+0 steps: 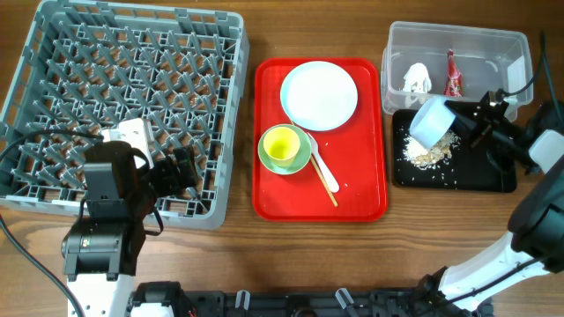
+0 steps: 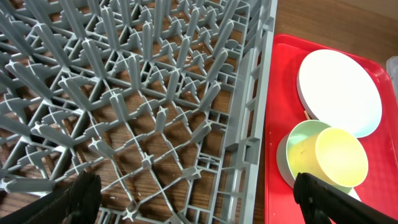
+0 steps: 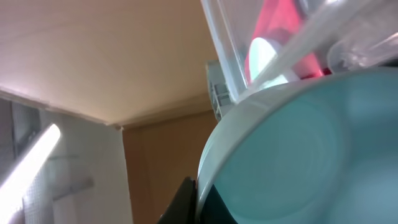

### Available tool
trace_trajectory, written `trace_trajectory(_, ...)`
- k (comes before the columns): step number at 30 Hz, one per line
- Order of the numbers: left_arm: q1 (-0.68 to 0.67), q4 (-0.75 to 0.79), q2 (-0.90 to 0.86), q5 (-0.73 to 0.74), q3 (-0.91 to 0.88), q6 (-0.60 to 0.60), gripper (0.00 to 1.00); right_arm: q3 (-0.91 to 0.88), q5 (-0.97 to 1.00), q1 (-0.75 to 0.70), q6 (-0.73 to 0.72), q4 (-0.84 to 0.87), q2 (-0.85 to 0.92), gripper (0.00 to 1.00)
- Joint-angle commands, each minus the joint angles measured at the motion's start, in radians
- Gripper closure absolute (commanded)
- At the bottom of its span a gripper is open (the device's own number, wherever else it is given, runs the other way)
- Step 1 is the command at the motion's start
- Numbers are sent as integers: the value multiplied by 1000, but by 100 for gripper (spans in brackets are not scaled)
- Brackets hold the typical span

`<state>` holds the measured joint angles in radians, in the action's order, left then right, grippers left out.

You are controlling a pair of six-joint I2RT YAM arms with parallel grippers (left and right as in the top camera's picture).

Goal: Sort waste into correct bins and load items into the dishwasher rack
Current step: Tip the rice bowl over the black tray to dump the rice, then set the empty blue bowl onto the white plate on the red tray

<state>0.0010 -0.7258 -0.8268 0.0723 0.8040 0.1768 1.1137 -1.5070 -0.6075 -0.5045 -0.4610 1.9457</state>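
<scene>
The rice already lies in the black tray [image 1: 493, 180], so the robot's right gripper needs to turn the bowl upright next, move left in the overhead view and let go of the bowl on the plate [image 1: 319, 94].
My right gripper [image 1: 458, 121] is shut on the rim of the pale blue bowl [image 1: 432, 121], held tipped on its side over the black tray [image 1: 493, 180]; the bowl fills the right wrist view [image 3: 298, 155]. Whitish crumbs [image 1: 426, 153] lie in the black tray below it. The white tissue [image 1: 416, 77] and red wrapper [image 1: 453, 76] lie in the clear tub [image 1: 493, 42]. My left gripper [image 1: 181, 170] is open and empty over the near right part of the grey rack [image 1: 53, 53], also in the left wrist view [image 2: 155, 112]. The plate [image 1: 319, 94], green bowl [image 1: 301, 160] with the yellow cup [image 1: 281, 145], spoon [image 1: 322, 169] and chopsticks [image 1: 324, 183] sit on the red tray.
The flat red tray [image 1: 273, 189] lies between the rack and the bins. In the left wrist view the plate [image 2: 339, 90], green bowl [image 2: 292, 140] and yellow cup [image 2: 341, 155] sit just right of the rack's wall.
</scene>
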Motion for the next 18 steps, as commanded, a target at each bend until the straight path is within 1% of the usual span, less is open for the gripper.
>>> trace_trajectory(1,-5,3,2,-3,18,-13,0,4,-117,37,150,7,1,96)
trace_trajectory(2,-5,3,2,-3,18,-13,0,4,-72,53,138,0,1,96)
trace_trajectory(4,-5,3,2,-3,18,-13,0,4,100,76,138,-69,-3,96)
trace_trajectory(5,-5,3,2,-3,17,-13,0,4,190,86,163,-121,-9,96)
trace_trajectory(7,-5,3,2,-3,18,-13,0,5,280,100,261,-211,-50,96)
trace_trajectory(8,-5,3,2,-3,18,-13,0,22,362,108,328,-296,-114,96)
trace_trajectory(10,-5,3,2,-3,18,-13,0,53,453,127,375,-372,-226,96)
trace_trajectory(12,-5,3,2,-3,18,-13,0,63,517,176,373,-367,-344,96)
trace_trajectory(14,-5,3,2,-3,18,-13,0,64,597,290,372,-320,-470,96)
trace_trajectory(15,-5,3,2,-3,18,-13,0,64,626,337,373,-291,-497,96)
trace_trajectory(16,-6,3,2,-3,18,-13,0,64,686,417,374,-249,-522,95)
trace_trajectory(18,-5,3,2,-3,18,-13,0,64,791,526,373,-192,-524,96)
